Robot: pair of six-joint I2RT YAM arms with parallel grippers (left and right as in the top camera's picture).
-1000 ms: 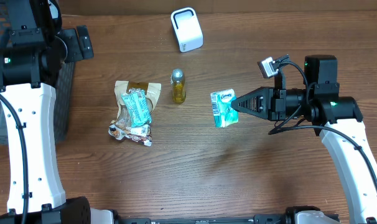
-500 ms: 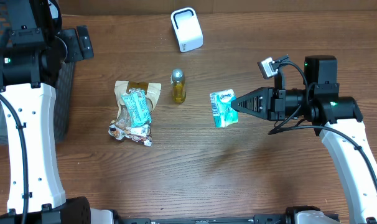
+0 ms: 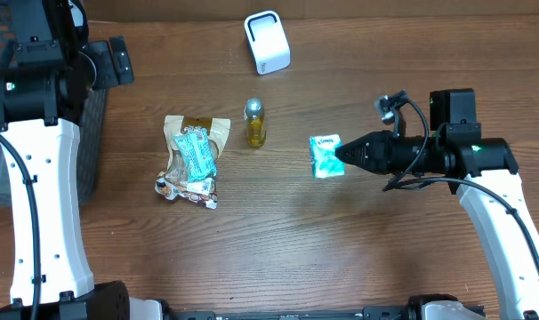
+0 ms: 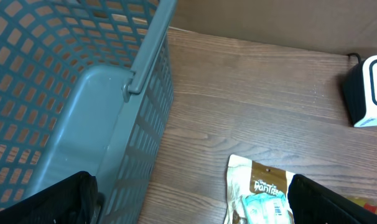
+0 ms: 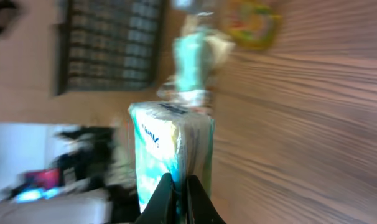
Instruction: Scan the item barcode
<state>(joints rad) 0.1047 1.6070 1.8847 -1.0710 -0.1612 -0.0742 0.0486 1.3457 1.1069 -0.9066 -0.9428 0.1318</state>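
I will next tilt my right gripper so its fingers point down, and lower it to release the packet on the bare tabletop below the gripper, away from the yellow bottle.
A teal and white packet hangs above the middle of the table, pinched at its edge by my right gripper, which is shut on it. The right wrist view is blurred; the packet stands edge-on between the closed fingertips of the right gripper. No barcode is readable. The white scanner box stands at the back centre and shows as the scanner at the right edge of the left wrist view. My left gripper is wide open and empty, beside the basket.
A grey mesh basket stands at the table's left edge under the left arm. A pile of snack pouches lies left of centre, with a small yellow bottle just right of it. One pouch shows below the left gripper.
My right wrist has rolled, turning the packet so it looks narrower from above, and it has shifted slightly to the right. The left arm has not moved.
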